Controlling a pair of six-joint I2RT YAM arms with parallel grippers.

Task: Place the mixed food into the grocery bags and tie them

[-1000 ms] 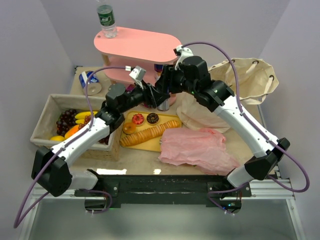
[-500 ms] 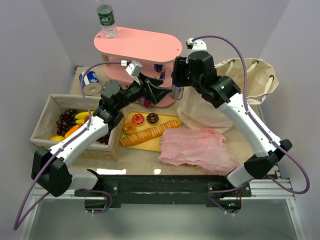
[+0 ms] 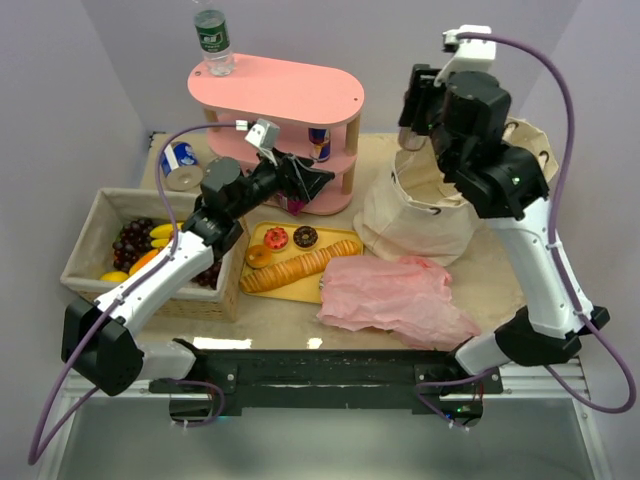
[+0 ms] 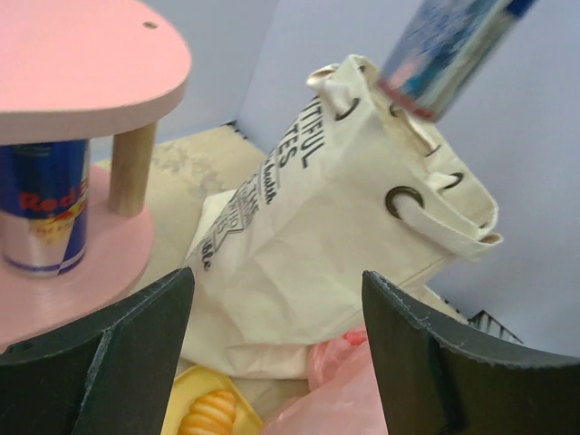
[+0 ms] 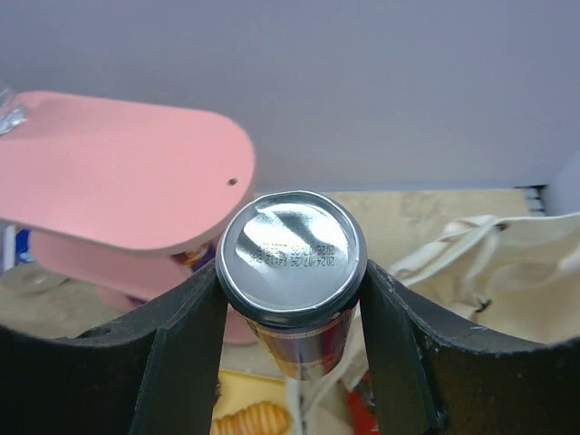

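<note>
My right gripper will move the can to the right in the top view, past the bag's rim, and let it go, because the bag's opening faces that way.
My right gripper [image 3: 411, 128] [image 5: 290, 279] is shut on a drink can [image 5: 292, 254], held upright in the air above the left rim of the beige canvas bag [image 3: 430, 215] [image 5: 507, 263]. The left wrist view shows that can [image 4: 449, 54] hanging over the bag's [image 4: 335, 245] eyelets. My left gripper [image 3: 318, 183] [image 4: 276, 353] stands open and empty beside the pink shelf's middle tier, where another can [image 3: 319, 143] [image 4: 41, 217] stands. The pink plastic bag [image 3: 395, 295] [image 4: 362, 399] lies flat in front. A water bottle [image 3: 212, 40] stands on the shelf top.
The pink three-tier shelf [image 3: 275, 90] stands at the back. A woven basket [image 3: 90, 240] with fruit is at the left, with a blue can [image 3: 180, 160] behind it. A yellow tray [image 3: 335, 240] carries bread and donuts in the middle.
My right arm has taken the can from my left gripper and lifted it up and to the right, over the canvas bag. My left gripper has opened wider and stayed by the shelf.
</note>
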